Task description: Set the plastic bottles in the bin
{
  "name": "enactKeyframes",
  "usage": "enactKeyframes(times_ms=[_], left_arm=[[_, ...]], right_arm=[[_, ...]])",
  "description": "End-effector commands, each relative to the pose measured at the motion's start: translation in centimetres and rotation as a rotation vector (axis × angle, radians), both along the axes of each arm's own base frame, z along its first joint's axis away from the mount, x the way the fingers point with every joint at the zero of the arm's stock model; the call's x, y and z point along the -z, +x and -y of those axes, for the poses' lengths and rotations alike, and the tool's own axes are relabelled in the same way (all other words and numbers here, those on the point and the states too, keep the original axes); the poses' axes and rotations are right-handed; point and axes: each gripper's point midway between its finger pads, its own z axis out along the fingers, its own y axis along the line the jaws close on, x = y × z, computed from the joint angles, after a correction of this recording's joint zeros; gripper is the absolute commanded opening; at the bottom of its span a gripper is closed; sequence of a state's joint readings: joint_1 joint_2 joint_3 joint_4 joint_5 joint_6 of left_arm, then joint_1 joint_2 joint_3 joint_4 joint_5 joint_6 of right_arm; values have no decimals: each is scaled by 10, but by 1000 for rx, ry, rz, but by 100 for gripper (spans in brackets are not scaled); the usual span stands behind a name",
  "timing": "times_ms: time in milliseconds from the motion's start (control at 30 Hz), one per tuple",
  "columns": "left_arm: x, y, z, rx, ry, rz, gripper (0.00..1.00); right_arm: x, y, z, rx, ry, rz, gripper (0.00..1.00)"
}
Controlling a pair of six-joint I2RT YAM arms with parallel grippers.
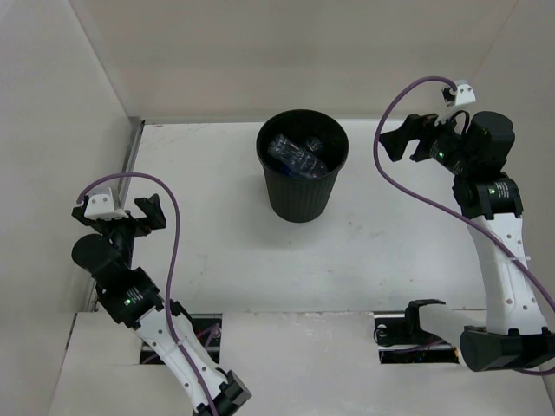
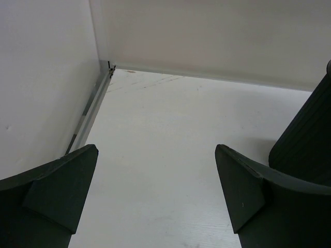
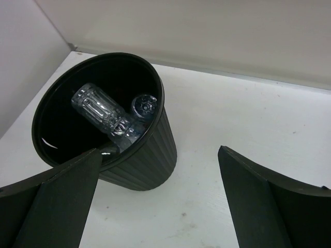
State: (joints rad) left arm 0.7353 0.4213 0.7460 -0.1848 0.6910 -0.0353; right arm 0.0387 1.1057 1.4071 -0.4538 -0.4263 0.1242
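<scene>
The bin's nearest rim [image 1: 347, 142] [image 3: 162, 94] is below the right gripper and to its left in the top view, so the right gripper should next move left and down, with its open fingers on both sides of that rim.
The black ribbed bin [image 1: 299, 195] stands upright at the middle back of the table. Inside it lie clear plastic bottles [image 1: 295, 156]. In the right wrist view a clear bottle [image 3: 101, 111] leans against the inner wall of the bin [image 3: 145, 155], with the round end of a second bottle [image 3: 144, 107] beside it. My right gripper [image 1: 404, 146] [image 3: 160, 150] hangs open and empty to the right of the bin, pointing at it. My left gripper [image 1: 149, 214] [image 2: 156, 147] is open and empty over the table's left side, well clear of the bin [image 2: 307, 134].
White walls enclose the table on the left, back and right. A metal strip [image 2: 90, 111] runs along the foot of the left wall. The right arm's purple cable [image 1: 390, 173] loops over the table to the right of the bin.
</scene>
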Motion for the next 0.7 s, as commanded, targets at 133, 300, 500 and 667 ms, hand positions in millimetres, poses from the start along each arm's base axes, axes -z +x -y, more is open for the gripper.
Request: enactKeyframes(times_ms=[133, 300, 500, 667], left_arm=[[-8, -2, 4, 13, 15, 31, 100], [-8, -1, 4, 15, 14, 30, 100], [-14, 1, 3, 21, 15, 42, 100], [-25, -3, 5, 15, 30, 59, 100]], right_arm=[[-29, 1, 12, 72, 5, 105, 100], [-28, 1, 15, 95, 20, 94, 100], [-7, 15, -4, 36, 26, 22, 100], [41, 61, -53, -10, -209, -170, 100]])
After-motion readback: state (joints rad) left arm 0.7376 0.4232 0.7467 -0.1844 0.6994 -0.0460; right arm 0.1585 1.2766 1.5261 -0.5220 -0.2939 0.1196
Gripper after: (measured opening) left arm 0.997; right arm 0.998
